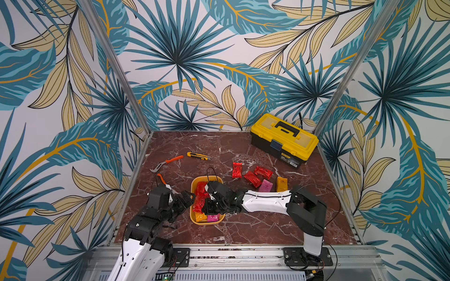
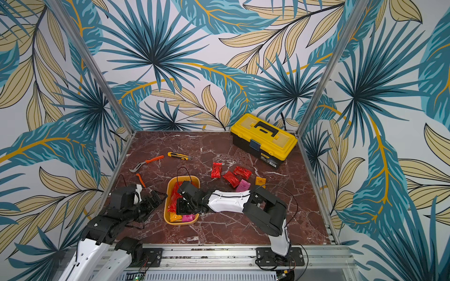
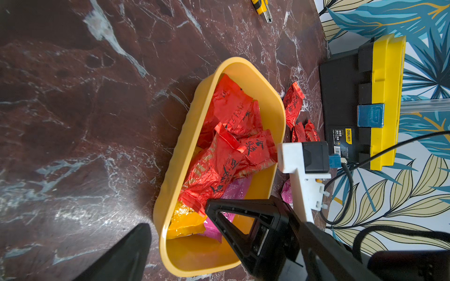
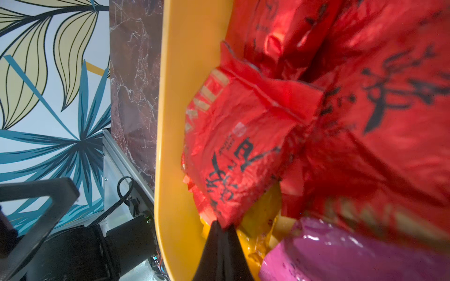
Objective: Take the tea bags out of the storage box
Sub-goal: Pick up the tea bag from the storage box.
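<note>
The bare tabletop by the loose tea bags is across the box's rim from my right gripper. My right gripper will next lift over the rim and go down to free the corner of the red tea bag.
The storage box [image 1: 192,194], a shallow mustard-yellow tray, sits near the table's front middle. It holds several red tea bags [image 3: 219,167], plus an orange one [image 1: 199,216] and a pink one [image 1: 213,217]. My right gripper [image 1: 205,206] reaches into the box from the right and is shut on the corner of a red tea bag [image 4: 231,155]. My left gripper [image 1: 191,200] stands open at the box's left rim with nothing between its fingers [image 3: 131,250]. More tea bags lie on the table right of the box: three red [image 1: 237,169], a pink [image 1: 265,186] and an orange [image 1: 281,184].
A black toolbox with a yellow lid [image 1: 283,140] stands at the back right corner. A yellow utility knife [image 1: 197,155] and orange-handled pliers [image 1: 168,163] lie behind the box to the left. Another orange-handled tool [image 1: 160,178] lies beside the left arm.
</note>
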You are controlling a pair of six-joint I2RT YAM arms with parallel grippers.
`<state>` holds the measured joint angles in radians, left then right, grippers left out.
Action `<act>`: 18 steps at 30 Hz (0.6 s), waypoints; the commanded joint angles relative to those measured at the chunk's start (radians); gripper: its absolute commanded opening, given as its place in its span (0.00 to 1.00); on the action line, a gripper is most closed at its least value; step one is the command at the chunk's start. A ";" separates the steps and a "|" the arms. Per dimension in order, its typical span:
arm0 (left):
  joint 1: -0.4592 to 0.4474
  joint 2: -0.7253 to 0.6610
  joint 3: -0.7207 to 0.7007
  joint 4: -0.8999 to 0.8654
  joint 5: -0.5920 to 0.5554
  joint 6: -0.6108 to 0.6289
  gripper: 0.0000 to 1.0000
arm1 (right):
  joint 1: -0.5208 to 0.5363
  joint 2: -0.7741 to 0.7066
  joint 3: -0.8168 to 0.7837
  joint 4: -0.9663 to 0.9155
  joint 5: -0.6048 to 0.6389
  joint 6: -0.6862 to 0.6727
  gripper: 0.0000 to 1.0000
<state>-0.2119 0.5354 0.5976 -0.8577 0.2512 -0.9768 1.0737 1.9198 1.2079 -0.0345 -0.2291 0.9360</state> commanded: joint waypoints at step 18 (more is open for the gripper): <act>0.008 0.168 0.133 0.107 0.064 0.038 1.00 | -0.125 -0.399 -0.099 -0.228 0.124 -0.135 0.00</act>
<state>-0.2100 0.6659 0.6773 -0.8162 0.2802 -0.9623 0.9829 1.5742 1.1545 -0.1719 -0.1406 0.8429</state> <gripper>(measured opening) 0.998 0.072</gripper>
